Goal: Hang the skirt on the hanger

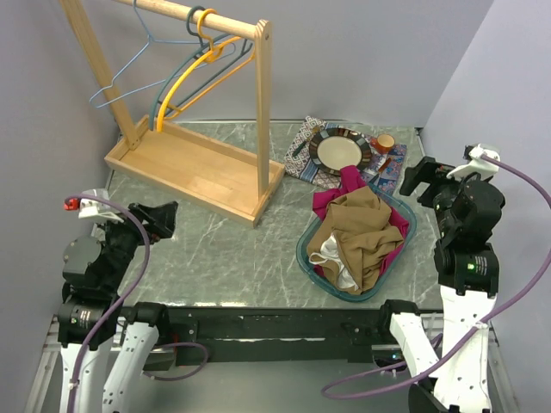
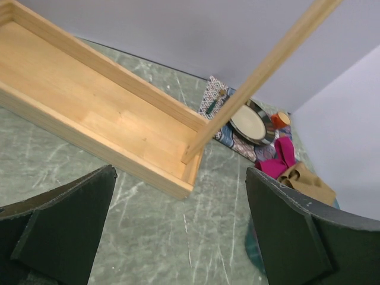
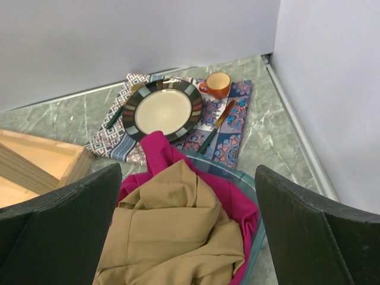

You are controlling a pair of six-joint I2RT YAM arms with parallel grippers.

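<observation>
My right gripper should go to the left in the top view and down onto the garment's edge by the white lining [image 1: 335,232], because the tan garment is on top.
A crumpled tan garment [image 1: 357,232] [image 3: 172,219] lies on top of a magenta one [image 1: 331,200] [image 3: 154,148] in a teal basket [image 1: 306,258]; I cannot tell which of them is the skirt. A yellow hanger [image 1: 185,82], a teal hanger [image 1: 225,62] and a light blue wire hanger [image 1: 138,86] hang from the rail of a wooden rack [image 1: 194,168] [image 2: 89,119] at the back left. My left gripper [image 1: 157,219] [image 2: 181,196] is open over bare table near the rack's front corner. My right gripper [image 1: 422,179] [image 3: 189,196] is open just right of the basket, facing the clothes.
Behind the basket, a patterned placemat [image 1: 301,159] [image 3: 234,127] carries a plate [image 1: 340,151] [image 3: 163,110], an orange cup [image 1: 385,141] [image 3: 218,83] and cutlery. Walls close in the table at the back and on both sides.
</observation>
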